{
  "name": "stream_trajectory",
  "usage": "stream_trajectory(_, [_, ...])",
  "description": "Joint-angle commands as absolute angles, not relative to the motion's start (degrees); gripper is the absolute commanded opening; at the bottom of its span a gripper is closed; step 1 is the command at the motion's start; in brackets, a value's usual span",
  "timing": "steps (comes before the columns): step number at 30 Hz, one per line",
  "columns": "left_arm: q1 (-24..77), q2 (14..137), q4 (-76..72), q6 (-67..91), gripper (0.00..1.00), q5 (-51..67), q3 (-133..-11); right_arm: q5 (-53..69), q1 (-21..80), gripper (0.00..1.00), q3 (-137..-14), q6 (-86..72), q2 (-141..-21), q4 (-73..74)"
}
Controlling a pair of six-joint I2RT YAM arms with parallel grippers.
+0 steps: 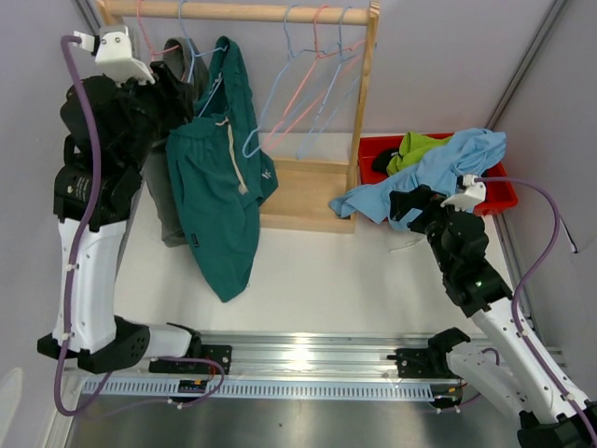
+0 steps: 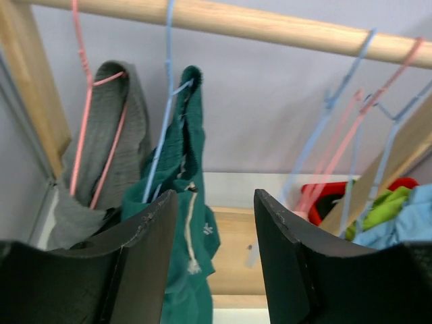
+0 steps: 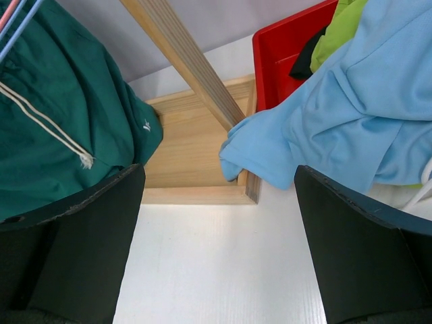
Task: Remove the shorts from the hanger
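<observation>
The blue hanger's near arm [image 1: 192,71] [image 2: 159,147] is bare above the teal shorts. My left gripper will move outward and down until its open fingers are on both sides of that wire.
Grey shorts [image 1: 168,210] hang on a pink hanger [image 2: 82,128] at the rail's left end. Dark teal shorts [image 1: 219,205] hang beside them on a blue hanger [image 2: 164,115]. Light blue shorts [image 1: 448,163] drape over the red bin [image 1: 373,147] and onto the rack base. Lime green shorts [image 1: 420,147] and black shorts [image 1: 384,163] lie in the bin. My left gripper [image 1: 179,98] is raised, open and empty, just left of the teal shorts [image 2: 182,162]. My right gripper [image 1: 408,207] is open and empty, low over the table, just in front of the light blue shorts [image 3: 351,115].
The wooden rack has a top rail [image 1: 252,11], a right post [image 3: 185,61] and a flat base [image 1: 303,191]. Several empty pink and blue hangers [image 1: 308,84] hang on the rail's right half. White tabletop [image 3: 216,256] lies under the right gripper.
</observation>
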State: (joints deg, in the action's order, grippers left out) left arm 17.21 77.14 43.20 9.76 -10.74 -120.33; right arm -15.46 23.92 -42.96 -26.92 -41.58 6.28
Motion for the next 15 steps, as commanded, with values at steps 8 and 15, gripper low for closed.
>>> stream_trajectory(8, [9.1, 89.1, 44.9, 8.8, 0.52, -8.1, -126.1, -18.5, 25.0, 0.99, -43.9, -24.5, -38.8, 9.7])
stream_trajectory(15, [6.1, 98.3, 48.4, 10.8, 0.46, -4.6, -136.0, -19.7, 25.1, 0.99, -42.9, -23.6, -36.3, 12.1])
